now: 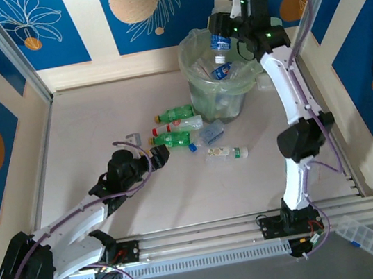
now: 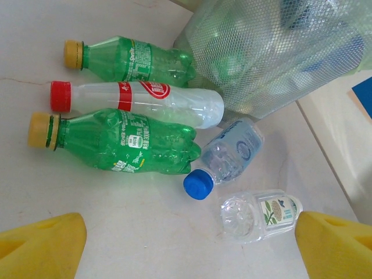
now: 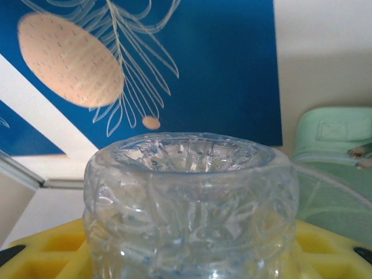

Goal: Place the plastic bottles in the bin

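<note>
The clear bottle is already over the opening of the pale-green bin [image 1: 195, 54]. My right gripper brings the bottle down into that opening next, then releases it.
The pale-green bin [image 1: 195, 54] stands at the back of the table, with several bottles inside it. My right gripper [image 1: 225, 30] hangs over its rim, shut on a clear bottle with a blue label [image 1: 220, 42]. The right wrist view looks onto that bottle's base [image 3: 192, 197], held between the yellow fingers [image 3: 40, 256]. On the table in front of the bin lie two green bottles [image 2: 133, 58] [image 2: 122, 142], a white one with a red cap [image 2: 145, 99], a clear blue-capped one [image 2: 229, 157] and a small clear one [image 2: 261, 214]. My left gripper [image 1: 160, 154] is open just short of them, its fingers [image 2: 40, 247] wide apart.
The bin's meshed wall [image 2: 279, 52] rises right behind the lying bottles. A pale-green lid [image 3: 334, 136] leans by the back wall. A clear compartment box [image 1: 358, 233] sits at the near right by the rails. A small grey object [image 1: 134, 140] lies left of the bottles.
</note>
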